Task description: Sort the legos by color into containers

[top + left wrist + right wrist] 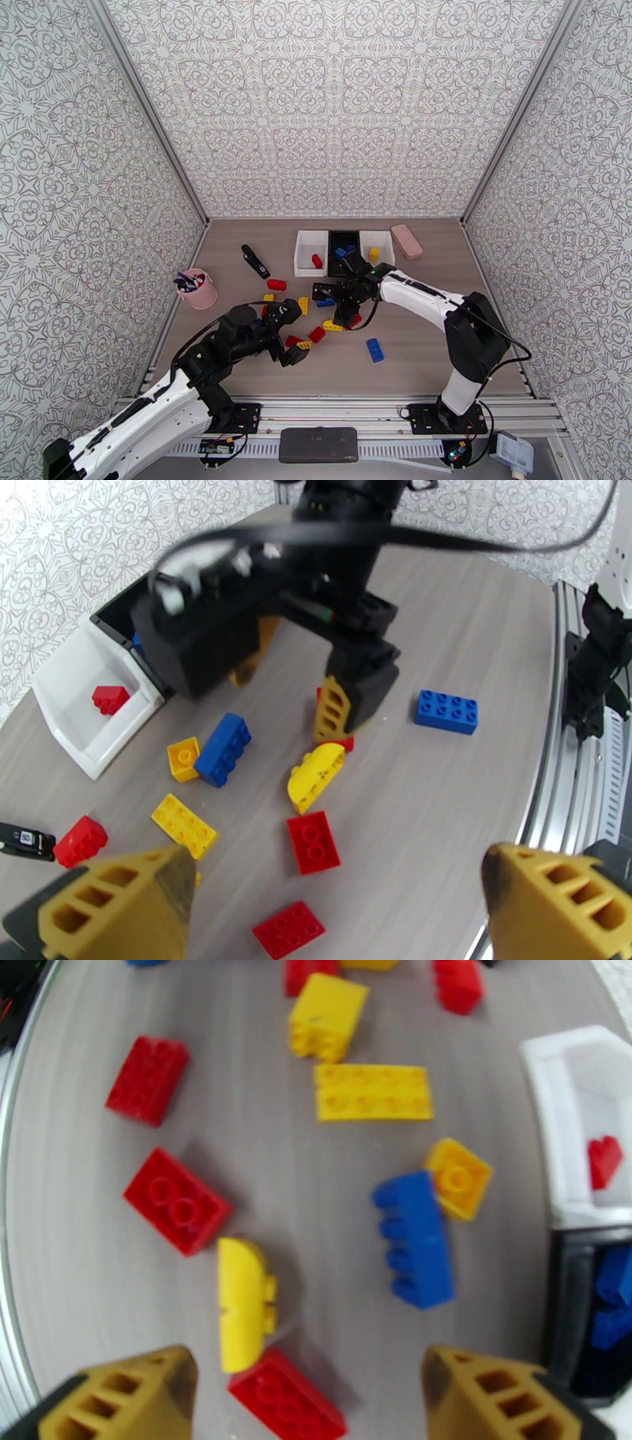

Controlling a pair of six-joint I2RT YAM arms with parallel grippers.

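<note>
The right gripper lowers onto the rounded yellow lego [243, 1303] next. It closes across its narrow width, as it lies just ahead of the open fingers, beside the red lego.
Red, blue and yellow legos lie scattered mid-table. My right gripper [343, 309] [308, 1398] hangs open over them, with a red lego [288, 1398] on the table between its fingertips and a rounded yellow lego [243, 1303] just ahead. A blue lego [416, 1238] lies to its right. My left gripper [291, 333] [336, 906] is wide open above two red legos [314, 841], holding nothing. The containers stand in a row at the back: a white one [301, 254] with a red lego, a black one [344, 239] with blue legos, and a white one [387, 241] with a yellow lego.
A pink cup with pens [197, 290] stands at the left, and a black bar [255, 261] lies behind the pile. A pink rounded block [406, 241] sits right of the containers. A lone blue lego [374, 350] lies toward the front. The two grippers are close together.
</note>
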